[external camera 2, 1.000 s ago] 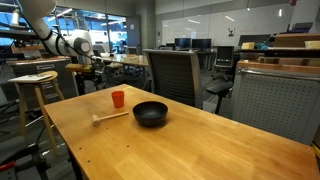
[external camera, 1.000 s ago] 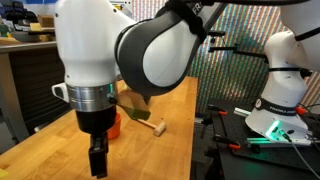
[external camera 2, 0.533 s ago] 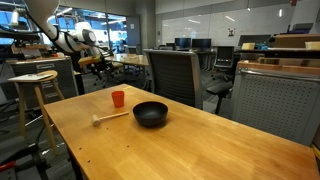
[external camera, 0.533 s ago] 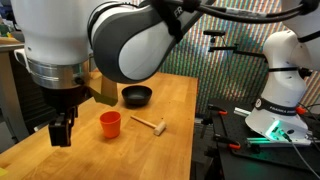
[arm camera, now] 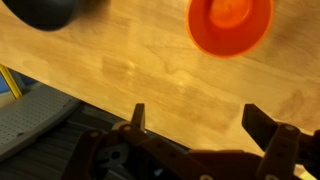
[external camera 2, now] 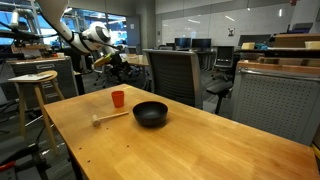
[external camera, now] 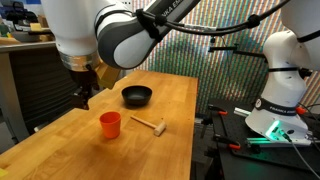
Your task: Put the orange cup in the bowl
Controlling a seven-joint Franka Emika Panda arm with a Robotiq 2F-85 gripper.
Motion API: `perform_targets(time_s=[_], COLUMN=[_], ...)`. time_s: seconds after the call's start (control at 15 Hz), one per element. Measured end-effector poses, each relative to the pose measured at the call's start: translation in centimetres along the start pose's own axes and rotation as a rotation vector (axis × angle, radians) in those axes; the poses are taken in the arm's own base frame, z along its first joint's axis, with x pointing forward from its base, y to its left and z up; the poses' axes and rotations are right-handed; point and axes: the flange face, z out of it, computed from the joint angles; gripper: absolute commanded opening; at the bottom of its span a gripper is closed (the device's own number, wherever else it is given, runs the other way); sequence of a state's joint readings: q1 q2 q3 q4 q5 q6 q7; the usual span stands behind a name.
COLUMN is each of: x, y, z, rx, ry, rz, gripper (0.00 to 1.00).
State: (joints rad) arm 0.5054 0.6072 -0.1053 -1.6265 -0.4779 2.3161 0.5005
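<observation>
I need to move my gripper across and down onto the rim of the orange cup, on the side facing the black bowl, because the top of the cup is open.
The orange cup [external camera: 110,124] stands upright on the wooden table [external camera: 170,100]. It also shows in the other exterior view [external camera 2: 118,99] and from above at the top of the wrist view [arm camera: 230,26]. The black bowl [external camera: 137,96] sits farther back on the table, to the right of the cup in an exterior view [external camera 2: 150,114]; its edge shows at the wrist view's top left [arm camera: 45,12]. My gripper [external camera: 84,92] hangs in the air near the table's edge, apart from the cup. Its fingers [arm camera: 200,120] are spread wide and empty.
A small wooden mallet [external camera: 150,125] lies beside the cup, also seen in an exterior view [external camera 2: 108,118]. The white base of my own arm [external camera: 280,80] stands off the table's side. Office chairs [external camera 2: 170,75] and a stool [external camera 2: 35,90] stand around the table.
My arm has risen and swung away from the camera toward the table's edge, uncovering the cup, mallet and bowl. The cup, bowl and mallet have not moved.
</observation>
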Motion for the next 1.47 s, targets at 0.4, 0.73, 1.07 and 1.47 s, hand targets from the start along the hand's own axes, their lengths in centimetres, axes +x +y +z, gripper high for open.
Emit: perform_targets(time_s=[0.4, 0.73, 1.07, 1.47], x=[-2.5, -2.9, -3.4, -6.4], y=[0.4, 2.1, 5.9, 7.1], z=[2.0, 2.8, 5.0, 8.5], rx=[0.042, 0.087, 0.101, 0.190], ry=[-0.244, -0.314, -0.354, -0.491], rz=[0.125, 0.202, 0.275, 0.376], gripper=[1.00, 1.00, 1.00, 1.00])
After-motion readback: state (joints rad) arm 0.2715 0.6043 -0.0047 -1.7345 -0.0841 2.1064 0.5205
